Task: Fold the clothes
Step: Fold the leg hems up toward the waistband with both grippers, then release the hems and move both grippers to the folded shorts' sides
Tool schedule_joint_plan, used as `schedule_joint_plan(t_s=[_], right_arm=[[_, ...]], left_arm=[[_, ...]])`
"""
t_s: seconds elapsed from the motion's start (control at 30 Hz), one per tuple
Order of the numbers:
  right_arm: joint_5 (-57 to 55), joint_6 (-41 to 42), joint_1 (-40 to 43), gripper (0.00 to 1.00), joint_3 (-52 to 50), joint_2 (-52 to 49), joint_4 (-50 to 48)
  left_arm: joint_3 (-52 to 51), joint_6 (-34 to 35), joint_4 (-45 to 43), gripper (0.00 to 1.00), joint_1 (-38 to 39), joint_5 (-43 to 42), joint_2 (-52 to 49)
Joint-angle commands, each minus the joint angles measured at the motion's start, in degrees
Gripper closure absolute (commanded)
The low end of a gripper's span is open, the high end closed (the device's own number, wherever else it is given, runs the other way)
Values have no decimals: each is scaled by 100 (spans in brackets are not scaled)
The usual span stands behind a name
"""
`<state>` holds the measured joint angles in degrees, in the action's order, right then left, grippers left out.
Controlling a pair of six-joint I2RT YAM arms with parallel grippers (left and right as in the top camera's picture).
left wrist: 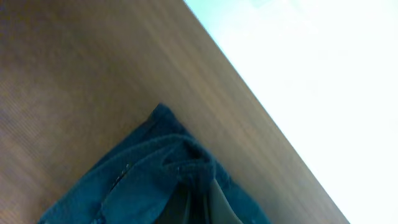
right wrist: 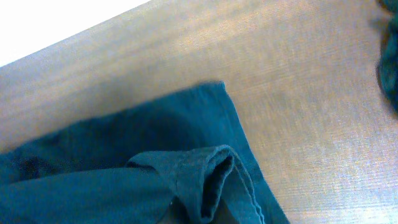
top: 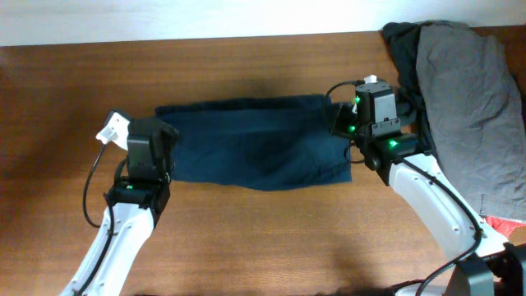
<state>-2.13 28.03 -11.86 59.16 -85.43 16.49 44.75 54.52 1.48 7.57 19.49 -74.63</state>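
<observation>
My left gripper carries the shorts' bunched fold outward over the far corner of the shorts (top: 163,110) (left wrist: 163,116) next and releases it, since that corner lies outward of the gripper.
The dark navy shorts (top: 255,144) lie folded as a wide band across the middle of the table. My left gripper (top: 167,154) is at their left edge and is shut on a bunched fold of navy fabric (left wrist: 186,165), with the finger tips (left wrist: 202,208) just showing under the cloth. My right gripper (top: 343,125) is at their right edge and is shut on a raised fold of the shorts (right wrist: 211,177); its fingers (right wrist: 205,214) are mostly hidden by the cloth. A corner of the shorts (right wrist: 214,93) lies flat on the wood beyond.
A pile of grey clothes (top: 464,90) over a charcoal piece (top: 403,41) sits at the back right, close behind my right arm. A small red piece (top: 503,224) lies at the right edge. The table's far edge (top: 246,34) meets a white wall.
</observation>
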Motion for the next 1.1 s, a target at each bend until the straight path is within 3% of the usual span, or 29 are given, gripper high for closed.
schedule_joint_plan(t_s=[0.0,0.33,0.6,0.63,0.67,0.7,0.73,0.77,0.8,0.83,1.07], right_arm=[[-328,-234,111,96,155,-203,-372],[-442,-229,111,96,155,-1342,-1585],[-581,-227,111,96,155,-1735,-1829],[-621,-227,111,96,155,-1755,-1849],[-634,-227,111,96,155,-1775,-1871],[-634,-229,111,95,155,-1794,-1902],[-632,-229,111,71,155,-1808,-1937],[-634,-232,111,36,155,-1812,-1961],[-632,-232,114,7,155,-1812,-1982],[-632,-232,111,1,155,-1812,-2002],[-586,-234,111,1,157,-1438,-1797]], left_arm=[[55,-197,-507,99,-61,520,-306],[55,-197,-2074,99,-61,802,-1416],[55,-197,-3097,99,-61,800,-2341],[55,-197,-3180,96,-61,800,-2433],[55,-195,-3252,85,-61,800,-2511],[55,-197,-3303,61,-61,802,-2581],[55,-197,-3333,27,-61,804,-2629],[55,-197,-3373,2,-63,831,-2667],[55,-199,-3381,1,-63,872,-2669],[55,-238,-3390,1,-68,907,-2669],[101,-2017,-3871,1,-109,278,-2404]])
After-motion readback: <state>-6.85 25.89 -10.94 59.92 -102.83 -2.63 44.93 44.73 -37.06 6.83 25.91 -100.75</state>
